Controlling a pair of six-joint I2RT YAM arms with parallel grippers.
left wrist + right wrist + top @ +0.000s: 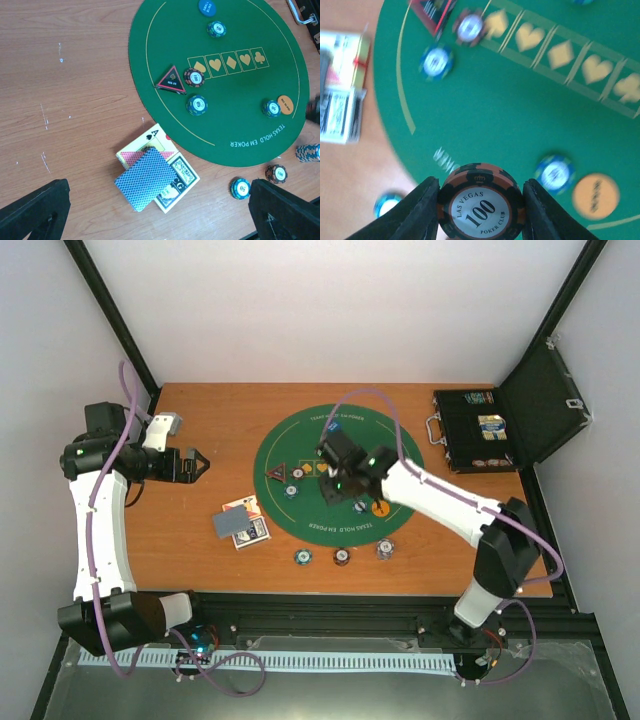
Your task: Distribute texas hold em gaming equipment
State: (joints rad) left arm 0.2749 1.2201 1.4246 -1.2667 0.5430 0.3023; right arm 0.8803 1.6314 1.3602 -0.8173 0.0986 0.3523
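The orange-and-black chip goes outward and down in my right gripper next and is released, since bare mat beside the chip near the blue disc lies outward and below.
My right gripper [480,199] is shut on an orange-and-black "100" poker chip [481,210], held flat, face up, above the green mat [485,110]; in the top view that gripper [335,485] hangs over the mat's middle. On the mat lie a red-edged triangle marker [171,80], several chips such as one beside it [194,77], an orange disc [285,105] and a blue disc [207,7]. A blue-backed card deck [147,177] lies on card boxes left of the mat. My left gripper [200,464] stands open and empty, well left of the cards.
Three chips [342,557] sit on the wood in front of the mat, one of them a small stack [307,152]. The black hinged case [480,430] stands open at the back right. White walls and a black frame enclose the table.
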